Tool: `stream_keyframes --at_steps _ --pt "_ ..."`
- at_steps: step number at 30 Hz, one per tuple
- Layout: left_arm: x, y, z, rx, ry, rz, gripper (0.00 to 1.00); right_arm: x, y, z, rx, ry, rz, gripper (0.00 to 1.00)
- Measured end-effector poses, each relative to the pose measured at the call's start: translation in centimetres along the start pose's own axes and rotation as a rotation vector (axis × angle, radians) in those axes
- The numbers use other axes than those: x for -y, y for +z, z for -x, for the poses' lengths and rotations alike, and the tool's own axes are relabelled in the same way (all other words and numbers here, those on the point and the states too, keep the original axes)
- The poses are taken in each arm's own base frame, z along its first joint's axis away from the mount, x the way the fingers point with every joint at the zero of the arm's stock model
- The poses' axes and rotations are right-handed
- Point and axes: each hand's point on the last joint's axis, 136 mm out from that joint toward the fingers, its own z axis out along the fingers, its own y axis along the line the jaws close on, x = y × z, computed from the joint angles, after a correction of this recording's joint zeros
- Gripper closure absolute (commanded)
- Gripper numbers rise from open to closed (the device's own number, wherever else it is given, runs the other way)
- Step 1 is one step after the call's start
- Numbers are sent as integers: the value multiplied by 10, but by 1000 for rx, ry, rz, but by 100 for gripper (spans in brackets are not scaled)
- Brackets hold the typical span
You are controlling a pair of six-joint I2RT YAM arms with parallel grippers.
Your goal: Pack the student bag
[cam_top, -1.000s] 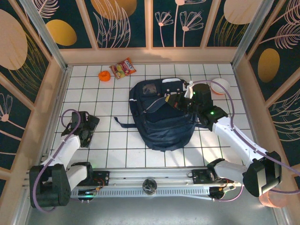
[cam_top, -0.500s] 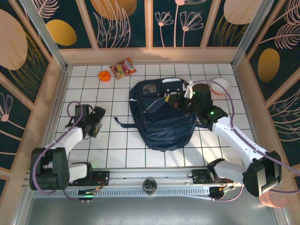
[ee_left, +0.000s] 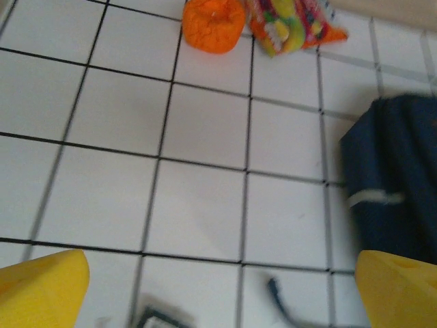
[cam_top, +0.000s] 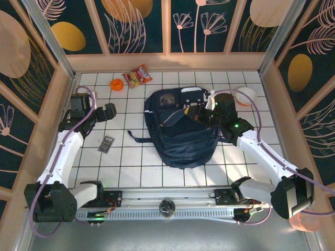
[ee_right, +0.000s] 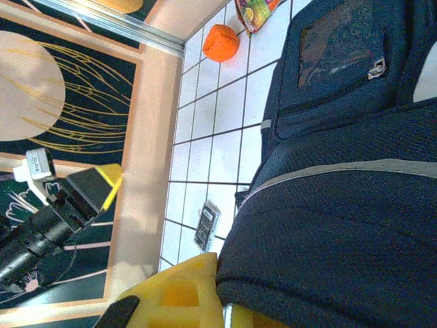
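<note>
I need to pull my left gripper back next and lower its open fingers astride the flat dark-labelled plastic case's far end [cam_top: 108, 140] [ee_left: 160, 320], because the case lies below the gripper and nearer my base.
The student bag [cam_top: 180, 133], dark navy with thin light stripes, lies flat mid-table. My right gripper [cam_top: 198, 112] is shut on a fold of its fabric near the top, and in the right wrist view the yellow fingers [ee_right: 179, 295] pinch that navy cloth [ee_right: 341, 225]. My left gripper [cam_top: 107, 113] hangs open above the tiles left of the bag, with nothing between its yellow fingertips [ee_left: 42, 287]. The bag's corner [ee_left: 396, 178] shows at the right of the left wrist view.
A flat dark-labelled plastic case lies on the tiles left of the bag. An orange ball [cam_top: 116, 84] and a snack packet [cam_top: 137, 77] sit at the back left. A white bowl [cam_top: 246, 95] stands back right. A bag strap [cam_top: 137, 139] trails leftward.
My left arm has lifted off the tiles and swung toward the back left, uncovering the flat dark-labelled plastic case. The right gripper and bag have stayed put.
</note>
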Motion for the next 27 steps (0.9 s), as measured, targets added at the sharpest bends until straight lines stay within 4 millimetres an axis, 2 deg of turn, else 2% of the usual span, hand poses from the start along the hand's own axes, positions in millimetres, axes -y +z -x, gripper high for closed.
stream_keyframes --at_steps 5,9,18,27 --pt "-17 11 -39 -187 167 53 12 2 1 0 -11 -1 -8 100" --pt "-36 25 -68 -350 310 110 13 0 2 0 -18 0 -3 100" --pt "-54 38 -143 -591 514 62 16 -3 4 2 -37 -11 -4 100" --pt "-62 71 -178 -790 504 27 18 -2 4 1 -44 -12 -11 100"
